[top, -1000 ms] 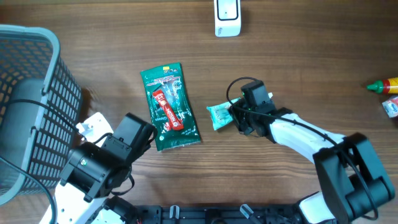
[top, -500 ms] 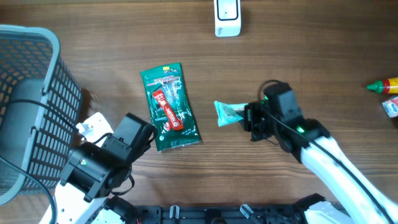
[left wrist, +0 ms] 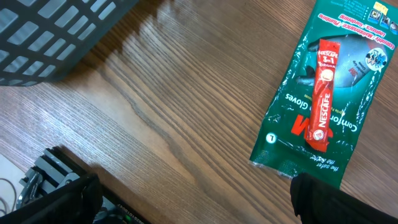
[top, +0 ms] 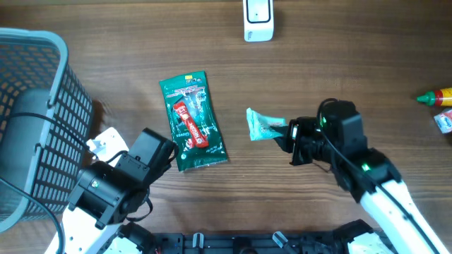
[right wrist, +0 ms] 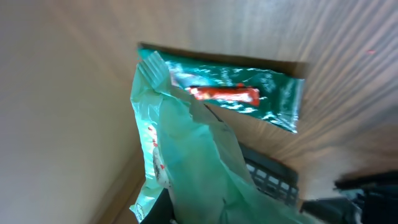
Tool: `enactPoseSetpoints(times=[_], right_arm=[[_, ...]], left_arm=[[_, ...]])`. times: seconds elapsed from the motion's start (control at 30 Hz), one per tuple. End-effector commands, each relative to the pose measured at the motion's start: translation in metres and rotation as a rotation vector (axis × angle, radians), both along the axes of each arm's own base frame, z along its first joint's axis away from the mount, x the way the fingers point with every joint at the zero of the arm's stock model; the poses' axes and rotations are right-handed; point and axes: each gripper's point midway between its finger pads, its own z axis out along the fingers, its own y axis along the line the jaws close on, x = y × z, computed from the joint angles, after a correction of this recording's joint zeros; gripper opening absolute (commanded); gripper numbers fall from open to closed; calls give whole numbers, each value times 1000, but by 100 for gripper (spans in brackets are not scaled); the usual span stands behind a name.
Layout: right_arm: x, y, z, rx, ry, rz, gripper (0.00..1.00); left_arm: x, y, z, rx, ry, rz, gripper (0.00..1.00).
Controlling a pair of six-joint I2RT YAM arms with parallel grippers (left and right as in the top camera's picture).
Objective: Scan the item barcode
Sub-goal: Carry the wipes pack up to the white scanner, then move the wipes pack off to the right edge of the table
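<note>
I should next swing my right gripper outward over the scanner [top: 258,20], then move it on to the right edge of the table to release, because the bare tabletop beyond the bottle [top: 433,76] is to its right in the overhead view.
A small pale green packet [top: 263,127] hangs above the wooden table, right of centre, with my right gripper [top: 288,134] shut on its right end. In the right wrist view the crinkled packet [right wrist: 193,162] fills the foreground and hides the fingertips. No barcode shows on it. A white scanner [top: 258,20] stands at the table's far edge. My left gripper [left wrist: 199,208] stands open high above the table at the front left, nothing between its fingers [left wrist: 62,199].
A green gloves pack [top: 191,123] with a red Nescafe stick [left wrist: 322,93] on it lies left of centre, just beyond the left gripper. A dark mesh basket [top: 35,106] fills the left side. A red and yellow bottle [top: 438,97] lies at the right edge.
My right gripper closed on the pale green packet, lifted it off the table and carried it to the right. The left arm has not moved.
</note>
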Motion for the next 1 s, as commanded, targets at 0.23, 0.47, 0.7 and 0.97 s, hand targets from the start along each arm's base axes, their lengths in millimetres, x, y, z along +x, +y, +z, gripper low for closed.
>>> enactPoseSetpoints(times=[0.23, 0.47, 0.7, 0.97], right_arm=[[98, 10, 20, -18, -458, 81, 5], [161, -92, 23, -503, -621, -418, 5], [231, -86, 10, -524, -689, -508, 5], [374, -51, -1, -641, -721, -451, 4]], left_arm=[[1, 2, 2, 5, -11, 2, 100], [1, 2, 2, 6, -11, 2, 100], [1, 2, 2, 6, -11, 2, 100], [1, 2, 2, 6, -11, 2, 100]])
